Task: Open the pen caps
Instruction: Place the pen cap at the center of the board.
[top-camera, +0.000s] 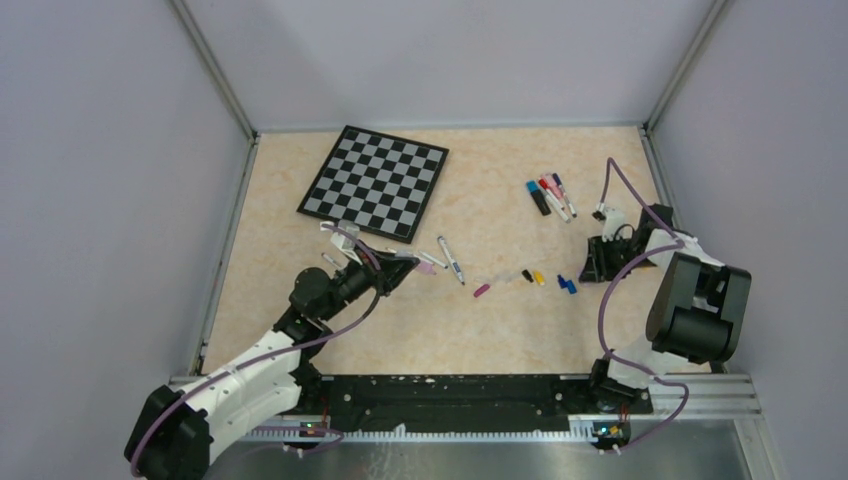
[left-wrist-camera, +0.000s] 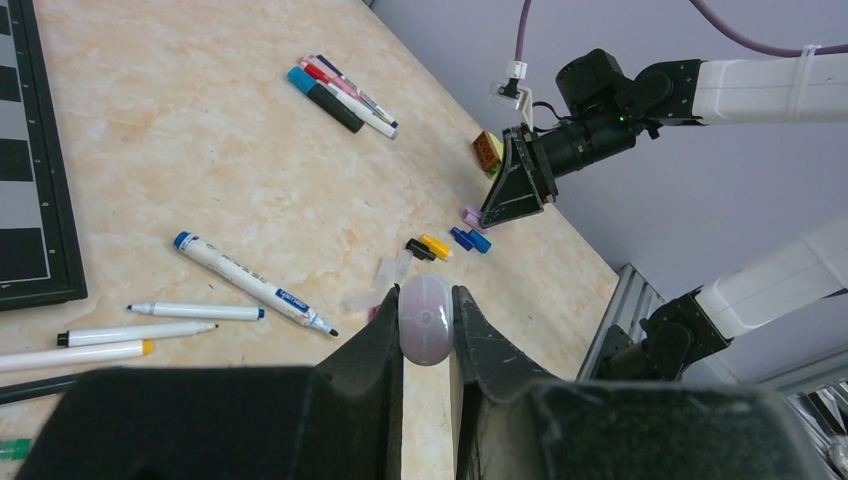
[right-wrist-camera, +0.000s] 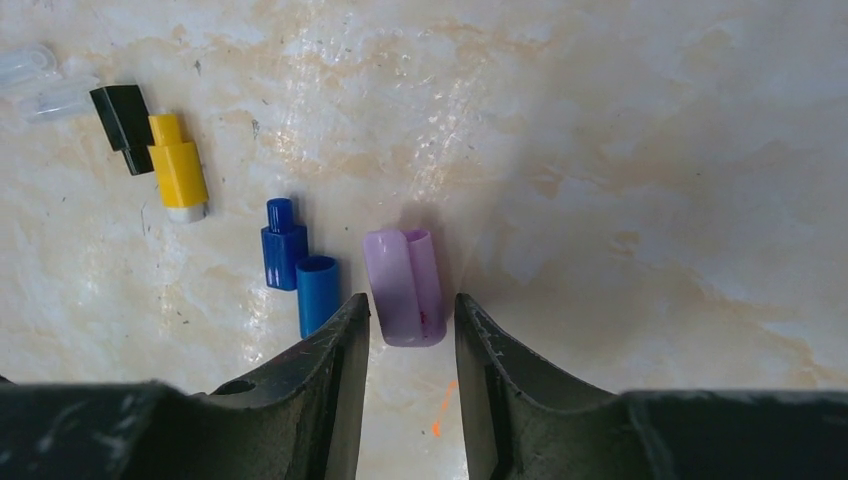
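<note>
My left gripper should cross past the white pen, lower and release the held pen on the bare tabletop, which lies below and to its right in the top view.
My left gripper (top-camera: 402, 266) is shut on a pink-white pen (top-camera: 427, 263). In the left wrist view (left-wrist-camera: 427, 293) the pen's rounded end (left-wrist-camera: 426, 322) sits clamped between the fingers. My right gripper (top-camera: 597, 262) is down at the table, open. A purple cap (right-wrist-camera: 405, 287) lies on the table just ahead of its fingertips (right-wrist-camera: 412, 318), not gripped. Two blue caps (right-wrist-camera: 300, 270), a yellow cap (right-wrist-camera: 178, 170) and a black cap (right-wrist-camera: 124, 112) lie to its left. A pink cap (top-camera: 481, 290) lies further left. Several capped pens (top-camera: 550, 195) lie at the back right.
A chessboard (top-camera: 375, 180) lies at the back left. A white pen with blue print (left-wrist-camera: 255, 283) and thin pens (left-wrist-camera: 195, 311) lie near my left gripper. A yellow-orange block (left-wrist-camera: 487, 152) sits behind my right gripper. Clear caps (right-wrist-camera: 40, 80) lie beside the black one.
</note>
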